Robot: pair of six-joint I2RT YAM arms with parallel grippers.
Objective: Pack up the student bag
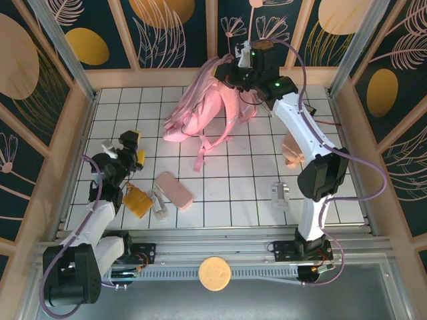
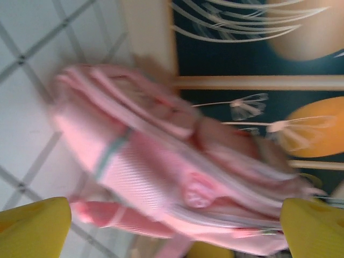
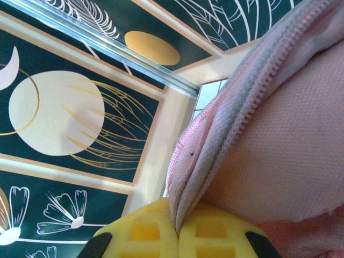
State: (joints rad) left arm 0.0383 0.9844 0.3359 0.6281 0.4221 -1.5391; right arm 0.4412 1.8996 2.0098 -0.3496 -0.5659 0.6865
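Note:
My right gripper draws back and down next, lowering the bag's raised end toward the tabletop, and releases the fold, since the tiles lie below my right gripper.
The student bag (image 1: 200, 110), a large soft pink backpack, is held up at the back of the tiled table by my right gripper, with its straps trailing toward me. My right gripper (image 1: 235, 72) is at the bag's upper right end. In the right wrist view its yellow fingers (image 3: 148, 234) are shut on a fold of the bag's pink zipped edge (image 3: 215, 145). My left gripper (image 1: 134, 147) hovers open over the left of the table, well short of the bag. In the left wrist view the bag (image 2: 156, 172) looks blurred ahead, between the spread yellow fingertips (image 2: 32, 228).
A flat pink pencil case (image 1: 175, 190), a yellow item (image 1: 137, 200) and a small grey object (image 1: 159, 204) lie near the left arm. A beige pouch (image 1: 292, 151) and a small white-grey object (image 1: 280, 193) lie beside the right arm. Wooden walls ring the table.

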